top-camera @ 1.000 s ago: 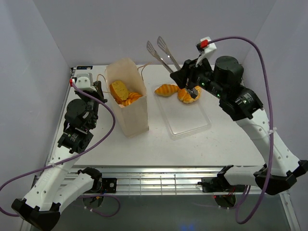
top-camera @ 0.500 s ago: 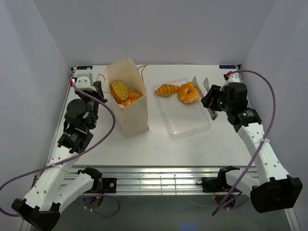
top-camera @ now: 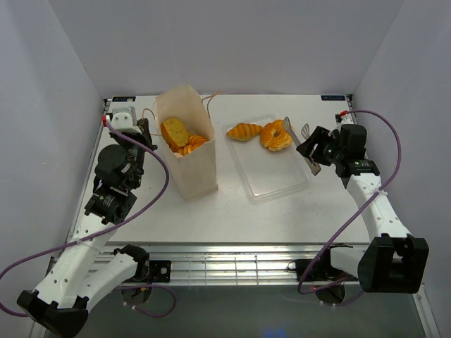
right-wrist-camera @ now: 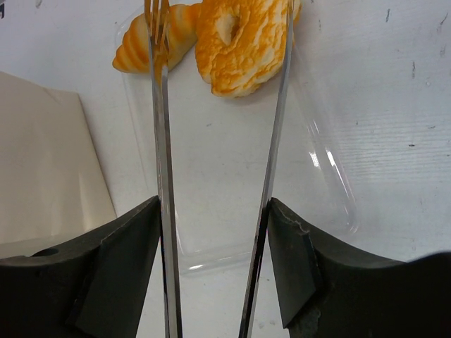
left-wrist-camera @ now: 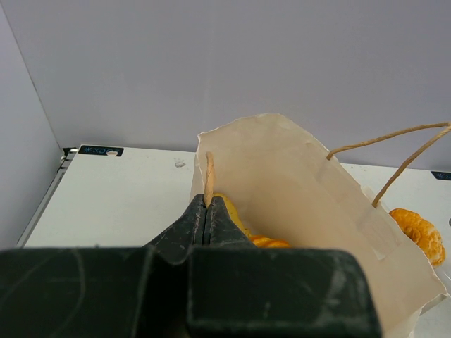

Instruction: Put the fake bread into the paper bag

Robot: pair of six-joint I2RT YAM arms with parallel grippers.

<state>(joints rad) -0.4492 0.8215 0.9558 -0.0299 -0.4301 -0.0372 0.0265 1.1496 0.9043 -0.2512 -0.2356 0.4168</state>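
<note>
The tongs in the robot's right gripper hang above the orange ring bun, so the gripper will next come down until the tongs' spread arms are on both sides of the bun's rim beside its hole (top-camera: 283,136) (right-wrist-camera: 258,48), and close.
The paper bag (top-camera: 189,158) stands upright at the left, with orange fake bread (top-camera: 180,135) inside. My left gripper (top-camera: 146,132) is shut on the bag's left handle (left-wrist-camera: 208,176); the left wrist view shows the bag (left-wrist-camera: 303,204) open, with bread (left-wrist-camera: 262,239) inside. A golden croissant (top-camera: 244,132) and an orange ring bun (top-camera: 276,135) lie at the far end of the clear tray (top-camera: 278,176). My right gripper (top-camera: 318,149) is shut on metal tongs (top-camera: 299,138), whose spread arms (right-wrist-camera: 161,141) point at the bun (right-wrist-camera: 243,46) and croissant (right-wrist-camera: 182,24).
The clear plastic tray (right-wrist-camera: 331,190) lies between the bag and my right arm. The bag's side (right-wrist-camera: 49,176) shows at the left of the right wrist view. White walls close in the table at the back and sides.
My right arm has pulled back from above the bun to the tray's right side and lowered the tongs. The left arm, bag and bread have not moved.
</note>
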